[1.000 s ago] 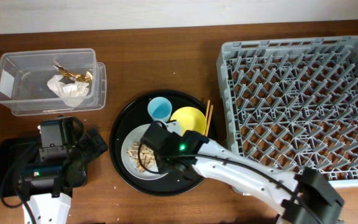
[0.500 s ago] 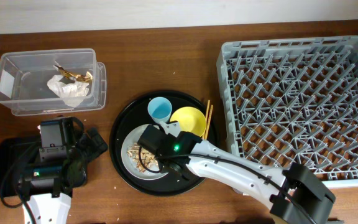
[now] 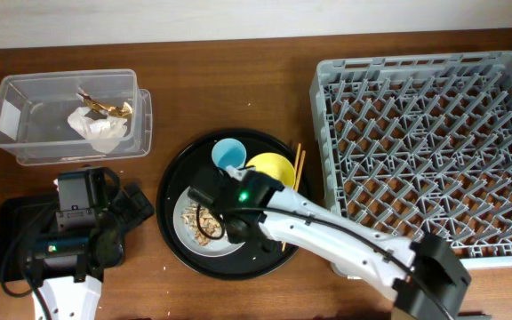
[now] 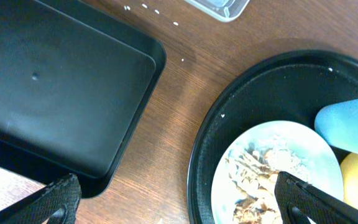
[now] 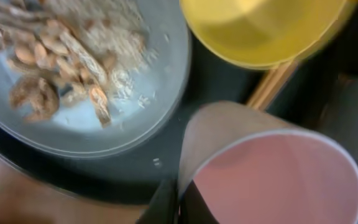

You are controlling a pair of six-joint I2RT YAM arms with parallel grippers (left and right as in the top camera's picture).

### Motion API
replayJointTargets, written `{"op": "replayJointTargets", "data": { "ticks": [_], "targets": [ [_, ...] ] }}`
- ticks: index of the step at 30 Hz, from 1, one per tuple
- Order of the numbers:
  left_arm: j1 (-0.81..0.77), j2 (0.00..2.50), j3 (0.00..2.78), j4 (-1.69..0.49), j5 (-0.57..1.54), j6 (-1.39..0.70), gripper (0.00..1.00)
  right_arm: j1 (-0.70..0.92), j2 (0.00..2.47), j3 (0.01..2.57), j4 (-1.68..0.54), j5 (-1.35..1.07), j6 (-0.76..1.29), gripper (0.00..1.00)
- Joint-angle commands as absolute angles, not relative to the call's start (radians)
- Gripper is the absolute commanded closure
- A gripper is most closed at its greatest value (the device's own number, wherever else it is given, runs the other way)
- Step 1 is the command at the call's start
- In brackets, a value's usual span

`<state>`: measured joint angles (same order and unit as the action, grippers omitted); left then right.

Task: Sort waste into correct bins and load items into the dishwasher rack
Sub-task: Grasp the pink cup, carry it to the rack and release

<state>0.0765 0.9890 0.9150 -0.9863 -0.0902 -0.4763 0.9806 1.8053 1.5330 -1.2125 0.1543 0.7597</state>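
The small pink cup should go up and toward the right in the overhead view with my right gripper, onto the empty dishwasher rack, where dishes are loaded.
In the right wrist view my right gripper is shut on the rim of the pink cup, one finger on each side of the wall. Past it lie the grey plate with food scraps, the yellow bowl and the chopsticks. From overhead the right arm hides the pink cup; the blue cup, yellow bowl and chopsticks show. My left gripper is open, with nothing between its fingers, between the shallow black tray and the plate.
The dishes stand on a large round black tray. The clear box at the back left holds the crumpled wrapper. The dishwasher rack fills the right side. White crumbs dot the wood near the box.
My right gripper has shut on the pink cup's rim, and its arm has shifted a little toward the yellow bowl. The left arm has not moved.
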Motion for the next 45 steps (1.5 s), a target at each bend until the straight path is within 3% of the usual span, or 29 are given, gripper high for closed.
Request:
{"op": "replayJointTargets", "data": {
  "ticks": [1, 5, 7, 9, 12, 17, 25, 29, 41, 45],
  "targets": [
    [0.081, 0.982, 0.93, -0.986, -0.094, -0.485, 0.01, 0.941, 1.787, 1.749, -1.401, 0.196, 0.749, 0.96],
    [0.082, 0.982, 0.93, -0.986, -0.094, -0.485, 0.01, 0.675, 1.745, 2.071, -1.649, 0.157, 0.555, 0.96],
    [0.081, 0.982, 0.93, -0.986, -0.095, -0.485, 0.01, 0.449, 1.73, 2.133, -1.652, -0.032, 0.365, 0.96],
    [0.081, 0.982, 0.93, -0.986, -0.095, -0.485, 0.01, 0.18, 1.734, 2.131, -1.639, -0.202, 0.094, 0.96],
    [0.081, 0.982, 0.93, -0.986, -0.095, -0.485, 0.01, -0.099, 1.763, 2.13, -1.65, -0.364, -0.052, 0.96],
    [0.081, 0.982, 0.93, -0.986, -0.094, -0.485, 0.01, -0.412, 1.789, 1.959, -1.634, -0.977, -0.472, 0.96],
    [0.081, 0.982, 0.93, -0.986, -0.094, -0.485, 0.01, -0.472, 2.003, 1.754, -1.475, -1.238, -0.5, 0.96],
    [0.081, 0.982, 0.93, -0.986, -0.094, -0.485, 0.01, -0.472, 2.126, 1.728, -1.551, -1.238, -0.501, 0.96],
    [0.082, 0.982, 0.93, -0.986, -0.095, -0.485, 0.01, -0.525, 2.138, 1.606, -1.634, -1.191, -0.543, 0.96],
    [0.082, 0.982, 0.93, -0.986, -0.094, -0.485, 0.01, -0.536, 2.138, 1.606, -1.645, -1.106, -0.543, 0.9]
  ]
}}
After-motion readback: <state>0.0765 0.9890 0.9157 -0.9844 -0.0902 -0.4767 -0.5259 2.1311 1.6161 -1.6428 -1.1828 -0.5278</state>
